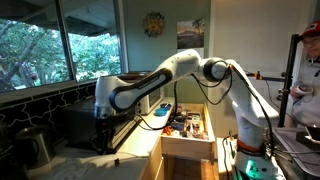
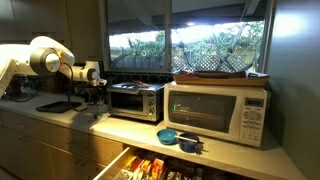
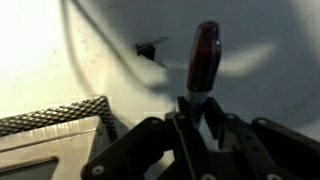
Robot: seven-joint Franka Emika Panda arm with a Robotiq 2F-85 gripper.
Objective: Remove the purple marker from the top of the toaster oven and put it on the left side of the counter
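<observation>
The marker is still hanging above the pale counter near the meshed edge, so next I will lower my gripper and move the marker away from the toaster oven (image 2: 135, 100).
My gripper (image 3: 196, 108) is shut on the purple marker (image 3: 204, 58), which sticks out past the fingertips with its dark cap end away from me. In an exterior view the gripper (image 2: 93, 86) hangs low over the pale counter (image 2: 55, 118), just left of the silver toaster oven (image 2: 135, 100). The marker itself is too small to make out in both exterior views. In an exterior view the gripper (image 1: 104, 122) points down near dark appliances by the window. The wrist view shows pale counter (image 3: 60, 45) beneath the marker.
A white microwave (image 2: 218, 112) with a brown tray on top stands right of the toaster oven. Blue bowls (image 2: 170, 136) sit at the counter edge above an open drawer (image 2: 150, 165) full of items. A metal kettle (image 1: 35, 146) stands nearby. A meshed metal edge (image 3: 55, 118) lies close to the gripper.
</observation>
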